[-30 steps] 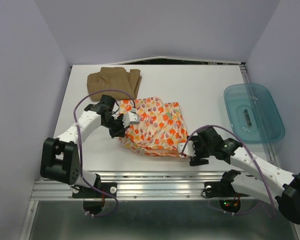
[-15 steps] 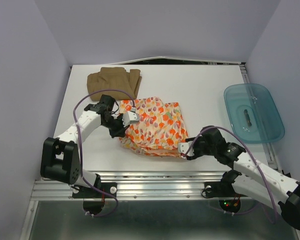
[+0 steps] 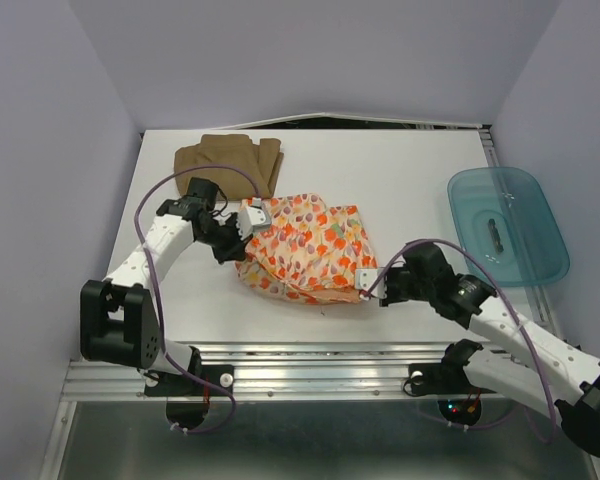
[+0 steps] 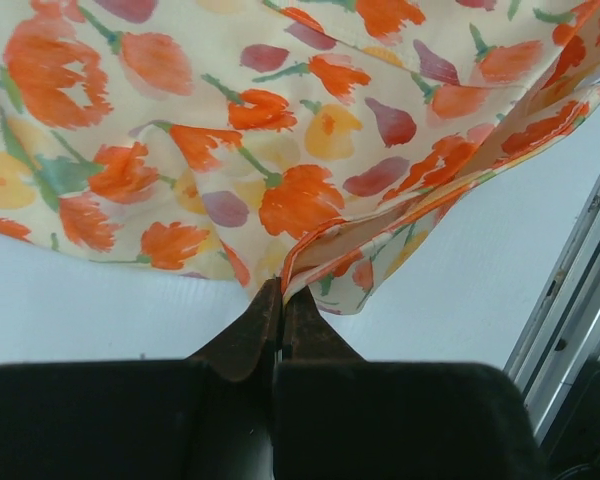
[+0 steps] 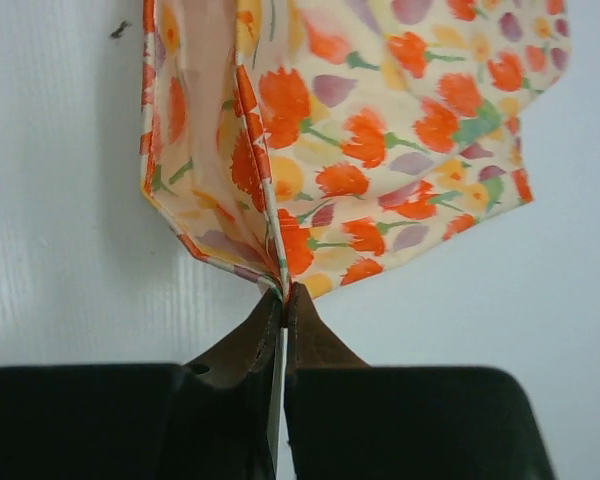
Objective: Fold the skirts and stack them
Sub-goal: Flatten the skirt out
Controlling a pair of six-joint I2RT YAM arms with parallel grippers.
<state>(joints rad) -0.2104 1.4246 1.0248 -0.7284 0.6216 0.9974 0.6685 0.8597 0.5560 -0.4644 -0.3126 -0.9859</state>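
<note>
My left gripper rises next, then lowers outward to release beside the tan-brown skirt's near corner [image 3: 270, 194], which sits outward of it, as the cloth lies bunched.
The cream skirt with orange, red and purple print [image 3: 310, 248] lies bunched in the middle of the white table [image 3: 410, 180]. My left gripper [image 3: 246, 218] is shut on its far left edge; in the left wrist view the closed tips [image 4: 279, 292] pinch a fold of the printed cloth [image 4: 280, 150]. My right gripper [image 3: 370, 284] is shut on the near right corner; the right wrist view shows that gripper [image 5: 283, 294] clamping the printed hem [image 5: 360, 140], which rises off the table. The tan-brown skirt [image 3: 228, 164] lies folded at the back left, apart from both grippers.
A translucent teal tub [image 3: 507, 224] with a small dark object inside stands at the table's right edge. A metal rail [image 3: 310, 365] runs along the near edge by the arm bases. Lavender walls close in the left, right and back sides.
My right gripper moved in to the printed skirt's near right corner and shut on it. The left gripper, still holding its edge, moved up and back, shifting the cloth slightly.
</note>
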